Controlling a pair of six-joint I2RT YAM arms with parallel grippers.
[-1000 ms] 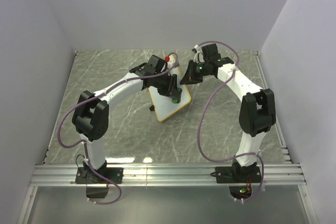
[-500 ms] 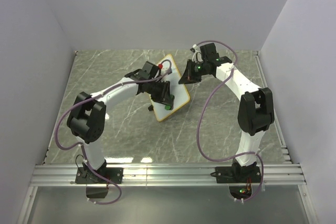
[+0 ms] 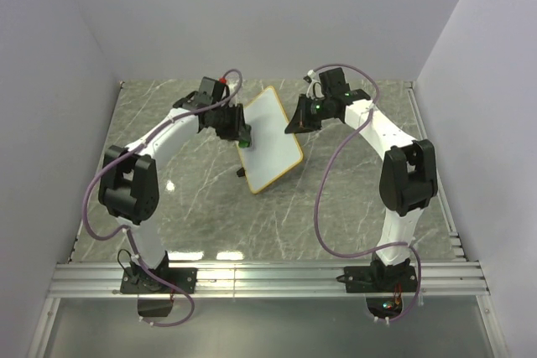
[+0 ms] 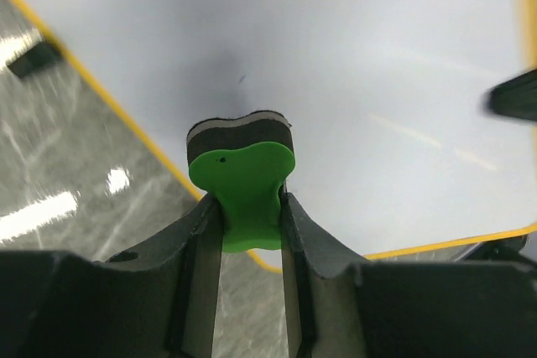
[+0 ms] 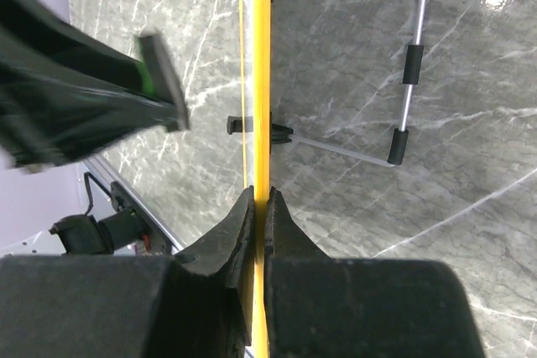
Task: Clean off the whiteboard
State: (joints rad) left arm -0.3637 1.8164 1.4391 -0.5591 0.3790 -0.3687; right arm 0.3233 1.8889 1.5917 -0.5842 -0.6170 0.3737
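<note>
Next, my left gripper goes left in the top view off the board, moves down and releases the eraser (image 4: 241, 180), since bare marble lies below it on that side.
The whiteboard (image 3: 270, 142) has a tan frame and stands tilted on the marble table, its white face (image 4: 377, 73) showing no marks. My left gripper (image 3: 239, 134) is at the board's left edge, shut on a small green eraser (image 4: 241, 180) whose dark felt side rests against the board. My right gripper (image 3: 295, 124) is shut on the board's upper right frame edge (image 5: 262, 81), seen edge-on between its jaws. The left gripper's fingers (image 5: 101, 102) appear blurred on the far side of the board in the right wrist view.
A wire stand with black sleeves (image 5: 406, 90) props the board from behind. A black foot (image 3: 242, 173) sticks out at the board's lower left. Grey walls close in three sides of the table, and metal rails (image 3: 268, 278) run along the near edge.
The left gripper has swept the eraser from the board's lower right area up and left to its left edge. The right gripper has kept its hold on the frame.
</note>
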